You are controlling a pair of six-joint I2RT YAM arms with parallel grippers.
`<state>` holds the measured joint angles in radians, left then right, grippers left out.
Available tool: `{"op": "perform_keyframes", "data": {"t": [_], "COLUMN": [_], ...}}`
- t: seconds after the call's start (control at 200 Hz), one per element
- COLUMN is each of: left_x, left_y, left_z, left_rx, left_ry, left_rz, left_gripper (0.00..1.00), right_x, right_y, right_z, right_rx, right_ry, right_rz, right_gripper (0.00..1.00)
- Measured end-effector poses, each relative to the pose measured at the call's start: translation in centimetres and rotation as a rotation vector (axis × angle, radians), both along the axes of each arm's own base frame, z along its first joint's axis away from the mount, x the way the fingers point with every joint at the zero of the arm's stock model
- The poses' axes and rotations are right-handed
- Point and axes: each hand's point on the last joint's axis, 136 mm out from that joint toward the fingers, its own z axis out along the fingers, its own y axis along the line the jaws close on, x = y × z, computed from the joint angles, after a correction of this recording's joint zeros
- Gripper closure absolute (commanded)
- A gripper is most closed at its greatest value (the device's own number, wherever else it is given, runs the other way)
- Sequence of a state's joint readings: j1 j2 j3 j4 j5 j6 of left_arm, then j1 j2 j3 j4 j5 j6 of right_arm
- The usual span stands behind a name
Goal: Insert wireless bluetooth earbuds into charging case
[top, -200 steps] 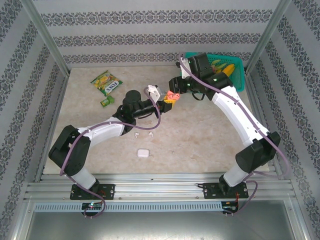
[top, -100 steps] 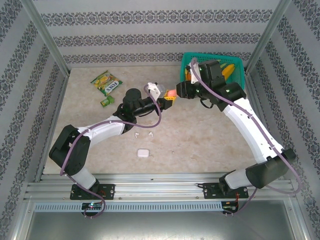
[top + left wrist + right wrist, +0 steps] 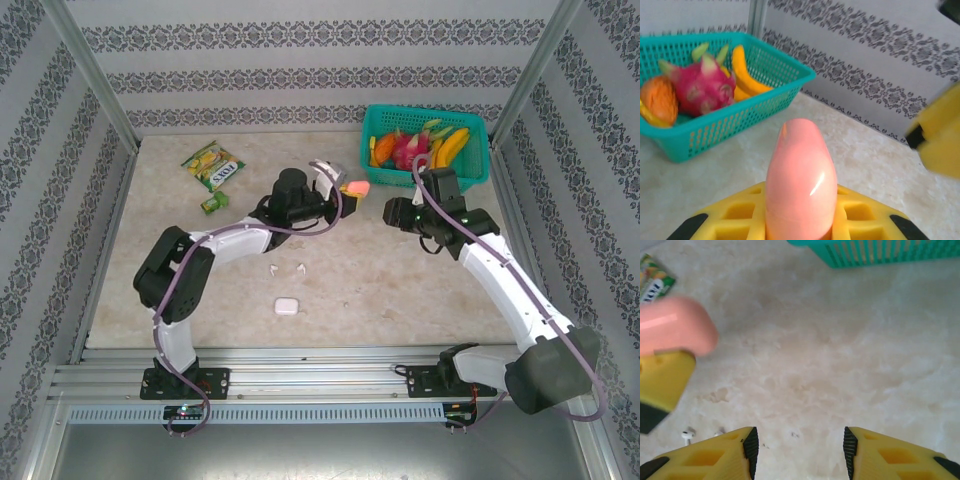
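Note:
Next, my left gripper tilts downward and lowers to release the coral-pink charging case (image 3: 354, 187) beside the basket, where clear tabletop lies below the gripper.
My left gripper (image 3: 342, 193) is shut on a coral-pink charging case (image 3: 354, 187) and holds it above the table, just left of the basket. From the left wrist the case (image 3: 800, 175) stands upright between my yellow fingers (image 3: 735, 217), smooth and rounded. My right gripper (image 3: 797, 452) is open with nothing between its fingers, and it hangs over bare table a short way right of the case (image 3: 675, 330). Two white earbuds (image 3: 272, 268) (image 3: 301, 268) lie side by side on the table below the left forearm. A white charging case (image 3: 286, 306) rests nearer the front edge.
A teal basket (image 3: 476, 160) of fruit stands at the back right, close behind the pink case. A green snack packet (image 3: 213, 165) and a small green sachet (image 3: 213, 203) lie at the back left. Patterned walls and metal posts enclose the table.
My right gripper has drawn back from the pink case toward the right and front, and its jaws have widened. My left gripper has carried the case right and farther back.

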<state>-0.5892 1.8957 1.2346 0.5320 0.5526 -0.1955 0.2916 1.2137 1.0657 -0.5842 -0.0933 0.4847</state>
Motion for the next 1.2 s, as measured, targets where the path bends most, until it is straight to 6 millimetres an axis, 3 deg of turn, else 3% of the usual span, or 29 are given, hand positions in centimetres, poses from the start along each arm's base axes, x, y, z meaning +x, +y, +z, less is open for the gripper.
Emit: {"op": "perform_keyframes", "data": {"t": [0.13, 0.335, 0.724, 0.869, 1.199], "left_x": [2.1, 5.5, 6.0, 5.8, 5.7], "left_y": [-1.0, -3.1, -3.2, -2.4, -1.4], "left_z": [-1.9, -4.6, -14.3, -16.9, -17.1], "left_rx": [0.006, 0.035, 0.108, 0.125, 0.138], "left_ry": [0.178, 0.479, 0.943, 1.054, 1.102], "left_rz": [0.044, 0.119, 0.22, 0.247, 0.264], "left_gripper": [1.0, 1.0, 0.96, 0.88, 0.54], "right_x": [-0.8, -0.9, -0.8, -0.8, -0.6], "right_y": [-0.3, -0.4, -0.4, -0.4, -0.5], "right_z": [-1.7, -2.1, -2.6, -2.6, -3.1], "right_rx": [0.005, 0.014, 0.017, 0.015, 0.005], "right_ry": [0.034, 0.029, 0.027, 0.026, 0.038], "right_rz": [-0.021, -0.035, -0.037, -0.04, -0.044], "right_gripper": [0.49, 0.49, 0.49, 0.49, 0.44]}}
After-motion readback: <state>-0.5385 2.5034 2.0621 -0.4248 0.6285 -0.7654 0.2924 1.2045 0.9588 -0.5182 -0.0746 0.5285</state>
